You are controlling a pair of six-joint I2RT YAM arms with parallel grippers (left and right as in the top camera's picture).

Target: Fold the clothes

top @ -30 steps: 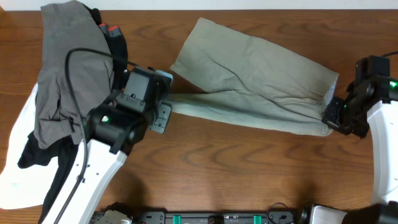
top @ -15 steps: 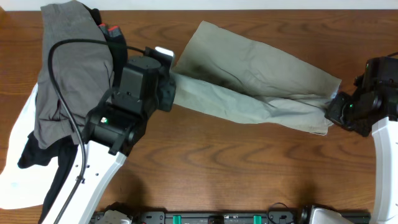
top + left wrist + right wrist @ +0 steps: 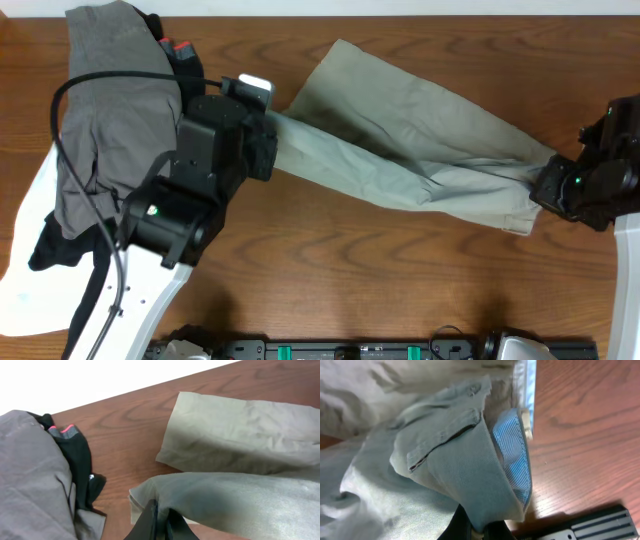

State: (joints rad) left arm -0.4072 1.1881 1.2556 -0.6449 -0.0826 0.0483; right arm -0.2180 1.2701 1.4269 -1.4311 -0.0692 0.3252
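Note:
I will next move my left gripper away from my base and down toward the flat leg's hem end (image 3: 320, 78) (image 3: 175, 424), then let go of the hem there.
The khaki-beige shorts (image 3: 420, 130) lie stretched across the wooden table, one leg flat at the back, the other pulled taut in front. My left gripper (image 3: 268, 140) is shut on the hem of the front leg (image 3: 210, 505), lifted well clear of the table. My right gripper (image 3: 548, 188) is shut on the waistband end (image 3: 465, 475), where a blue striped lining (image 3: 512, 460) shows. The shorts hang between the two grippers.
A pile of grey clothes (image 3: 110, 110) with black items (image 3: 75, 460) lies at the left over the left arm's side. A black rail (image 3: 590, 527) runs along the table's front edge. The table's back edge (image 3: 150, 390) is just behind the shorts.
Both grippers have carried the shorts: the left end moved up toward the back, the right end moved right and toward the front. The front leg now runs more diagonally.

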